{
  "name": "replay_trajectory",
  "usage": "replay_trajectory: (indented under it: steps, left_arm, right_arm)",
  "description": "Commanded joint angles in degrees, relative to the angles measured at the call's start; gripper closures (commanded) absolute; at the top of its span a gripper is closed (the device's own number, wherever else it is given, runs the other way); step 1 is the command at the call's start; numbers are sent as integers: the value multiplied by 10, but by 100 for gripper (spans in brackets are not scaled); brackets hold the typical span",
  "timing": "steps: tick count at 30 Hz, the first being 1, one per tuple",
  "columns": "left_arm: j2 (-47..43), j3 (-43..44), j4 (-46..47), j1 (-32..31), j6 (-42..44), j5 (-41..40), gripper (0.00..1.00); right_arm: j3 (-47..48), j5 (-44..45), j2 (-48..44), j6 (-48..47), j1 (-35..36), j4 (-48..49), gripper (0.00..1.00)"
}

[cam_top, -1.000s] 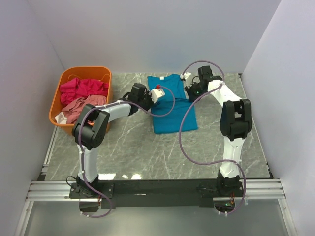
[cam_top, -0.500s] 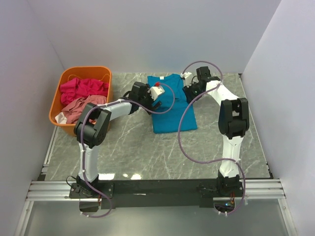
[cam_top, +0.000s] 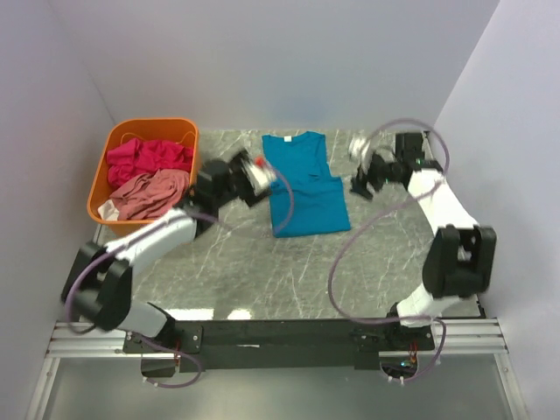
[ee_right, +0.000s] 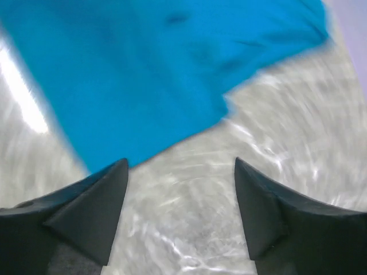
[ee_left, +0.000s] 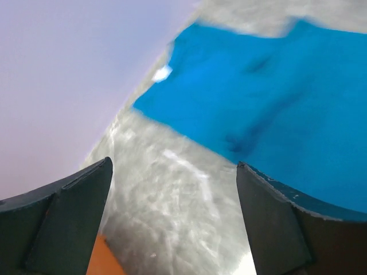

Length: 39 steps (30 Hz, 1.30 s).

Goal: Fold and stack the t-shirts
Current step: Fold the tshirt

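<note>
My left gripper comes back and down next onto the teal shirt's basket-side hem corner [cam_top: 276,233] below it and nearer my base, since it stands over bare table.
The teal-blue t-shirt [cam_top: 304,185] lies flat on the marble table, collar toward the back wall. Just off the shirt's left edge, my left gripper [cam_top: 262,178] stands open over bare table [ee_left: 174,163], with the teal shirt [ee_left: 275,97] ahead of its fingers. On the other side my right gripper [cam_top: 360,184] is also open over bare table [ee_right: 179,161], and the teal shirt [ee_right: 143,69] lies beyond its fingertips. Neither holds anything. The magenta-pink t-shirt [cam_top: 149,156] and the salmon-pink t-shirt [cam_top: 150,191] sit crumpled in the basket.
The orange plastic basket [cam_top: 149,123] stands at the back left against the wall; a sliver of the basket [ee_left: 100,264] shows in the left wrist view. White walls close in the table on three sides. Purple cables loop from both arms over the table.
Both grippers opened and let go of the teal shirt, then drew away from it, left arm leftward and right arm rightward. The shirt's lower part still lies as wide as before.
</note>
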Motion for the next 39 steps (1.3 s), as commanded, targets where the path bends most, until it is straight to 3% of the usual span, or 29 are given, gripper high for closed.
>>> replay_trajectory:
  steps: [1,2,5,8,17,24,32,39]
  left_arm:
    - [-54,-109,-55,-84,164,47,9]
    - [-61,-126,-62,-122,184,17,10]
    - [-56,-167,-69,-154,183,-4,16]
    - [-36,-205,-17,-169,187,-19,17]
    - [71,-153,25,-174,199,-37,22]
    - [101,-122,25,-174,206,-34,24]
    - [138,-100,26,-174,203,-49,44]
    - [144,-108,45,-174,199,-56,62]
  right_arm:
    - [-125,-100,-86,-389,14,-121,18]
    - [-178,-67,-97,-435,24,-112,17]
    - [-225,-28,-108,-452,39,-87,20]
    - [-242,-21,-105,-420,43,-46,22]
    - [-245,28,-74,-366,71,4,26]
    - [-235,42,-48,-365,80,15,27]
    - [-221,59,-29,-420,90,-25,28]
    - [-217,123,2,-385,121,30,32]
